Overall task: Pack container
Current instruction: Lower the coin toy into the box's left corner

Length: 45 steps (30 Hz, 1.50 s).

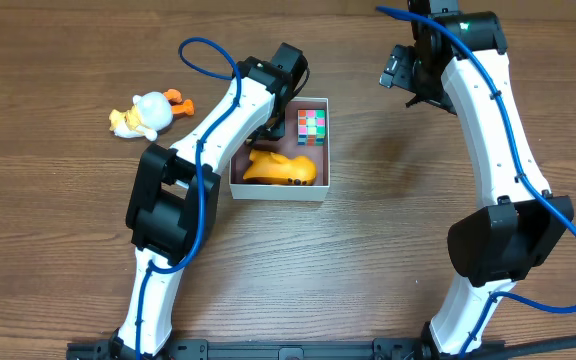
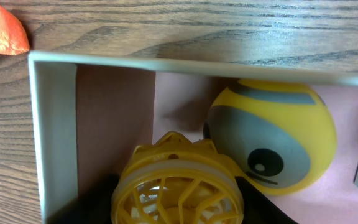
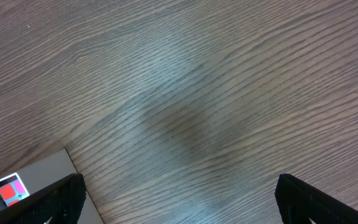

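My left gripper should lower the lattice ball (image 2: 178, 186) onto the container's pinkish bottom (image 2: 178, 119) next to the round yellow toy and let it go, because that gap by the container's side is empty.
The container (image 1: 279, 192) is a shallow white-walled box with a pinkish floor, at the table's middle. Inside lie a colourful cube (image 1: 311, 125) and a yellow-orange toy (image 1: 280, 168). My left gripper (image 1: 271, 128) reaches into the box's left part, shut on a yellow lattice ball (image 2: 178, 186). In the left wrist view the ball sits low between the dark fingers (image 2: 263, 205), beside a round yellow toy with a grey band and an eye (image 2: 272, 143). The box wall (image 2: 55, 124) is at left. My right gripper (image 1: 400, 75) hovers open, empty, right of the box.
A white and yellow duck toy (image 1: 148, 113) with orange feet lies on the wooden table left of the box; one orange foot (image 2: 2, 31) shows in the left wrist view. The right wrist view shows bare wood, the box corner (image 3: 42, 171) and the cube (image 3: 11, 191).
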Tool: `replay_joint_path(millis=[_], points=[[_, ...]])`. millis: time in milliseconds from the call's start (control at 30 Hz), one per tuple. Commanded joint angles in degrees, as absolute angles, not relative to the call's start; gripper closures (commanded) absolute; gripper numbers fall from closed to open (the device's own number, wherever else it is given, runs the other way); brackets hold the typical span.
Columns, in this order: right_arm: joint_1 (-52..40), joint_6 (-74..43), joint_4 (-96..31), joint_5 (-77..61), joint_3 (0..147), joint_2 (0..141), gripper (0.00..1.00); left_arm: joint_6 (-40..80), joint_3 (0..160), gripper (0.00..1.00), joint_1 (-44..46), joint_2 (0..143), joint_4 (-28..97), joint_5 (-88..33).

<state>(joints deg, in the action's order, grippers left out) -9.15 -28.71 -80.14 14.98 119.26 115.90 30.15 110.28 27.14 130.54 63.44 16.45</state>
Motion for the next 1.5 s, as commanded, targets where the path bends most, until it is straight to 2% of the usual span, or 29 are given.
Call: replay_joint_path(millis=[0,633,667,733,767,900,967,1033,1133,1233,1467], points=[[-9.26,-29.21,-79.83,15.14,120.81,115.74,0.0,31.77,110.72,0.74,26.81,133.73,62.61,15.33],[-9.26,-29.21,-79.83,15.14,120.81,115.74,0.0,29.56,110.74,0.74,27.14,133.73,58.92,12.16],[-9.26,-29.21,-79.83,15.14,120.81,115.74,0.0,29.56,110.74,0.69,27.14,133.73,58.92,12.19],[-9.26,-29.21,-79.83,15.14,120.81,115.74,0.0,29.56,110.74,0.49,27.14,133.73,58.94,12.19],[-9.26,-29.21,-79.83,15.14,120.81,115.74,0.0,29.56,110.74,0.43,27.11,133.73,58.96,12.19],[-9.26,-29.21,-79.83,15.14,120.81,115.74,0.0,29.56,110.74,0.32,27.0,133.73,59.33,12.25],[-9.26,-29.21,-79.83,15.14,120.81,115.74,0.0,29.56,110.74,0.21,27.03,133.73,59.55,12.47],[-9.26,-29.21,-79.83,15.14,120.81,115.74,0.0,29.58,110.74,0.18,27.03,133.73,59.55,12.43],[-9.26,-29.21,-79.83,15.14,120.81,115.74,0.0,29.56,110.74,0.18,27.0,133.71,59.77,12.45],[-9.26,-29.21,-79.83,15.14,120.81,115.74,0.0,29.58,110.74,0.25,26.98,133.71,60.58,12.43],[-9.26,-29.21,-79.83,15.14,120.81,115.74,0.0,29.56,110.87,0.33,26.98,133.1,61.76,12.4]])
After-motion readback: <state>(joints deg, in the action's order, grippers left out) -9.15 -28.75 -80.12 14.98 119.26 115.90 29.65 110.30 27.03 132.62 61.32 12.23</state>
